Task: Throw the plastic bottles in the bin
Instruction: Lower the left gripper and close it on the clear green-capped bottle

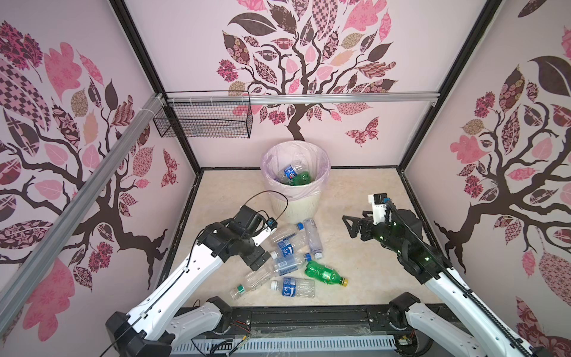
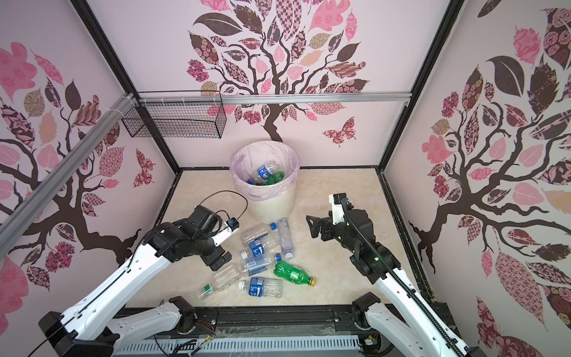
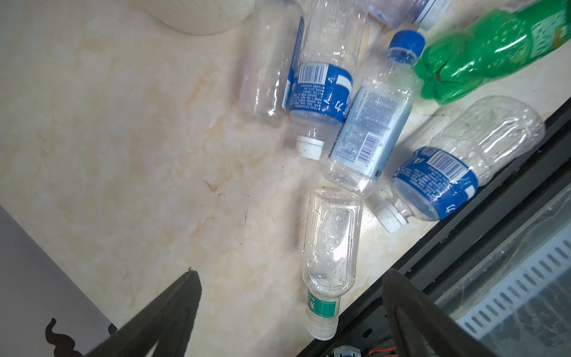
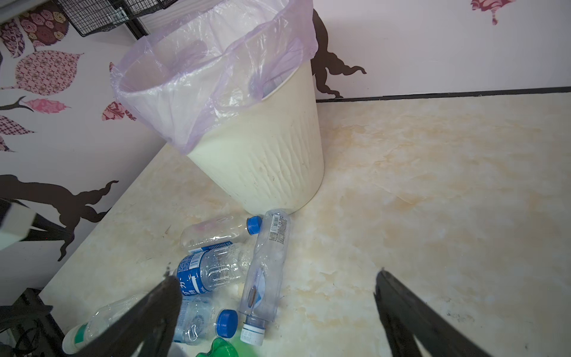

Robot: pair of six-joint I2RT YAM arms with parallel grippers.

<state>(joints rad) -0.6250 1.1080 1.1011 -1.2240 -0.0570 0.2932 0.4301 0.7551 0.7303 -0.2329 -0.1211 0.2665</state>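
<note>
I will lower my left gripper with its fingers open around the body of the clear green-banded bottle (image 1: 253,281) (image 3: 332,247) near its base, because the bottle lies on the floor below the gripper.
The cream ribbed bin (image 1: 293,210) (image 2: 272,207) (image 4: 262,160), lined with a pale pink bag, stands at the back middle and holds several plastic bottles (image 1: 293,174). Several more lie on the floor in front of it. Among them are a green bottle (image 1: 324,273) (image 3: 482,55), a clear green-banded bottle (image 1: 253,281) (image 3: 332,247) and a blue-labelled bottle (image 1: 293,287) (image 3: 438,173). My left gripper (image 1: 258,259) (image 3: 290,278) hangs open above the pile's left side, holding nothing. My right gripper (image 1: 350,227) (image 4: 277,278) is open and empty, raised to the right of the pile.
A black wire basket (image 1: 204,120) hangs from the aluminium rail at the back left. Patterned walls close in three sides. A black frame rail (image 1: 309,312) borders the floor's front edge, close to the nearest bottles.
</note>
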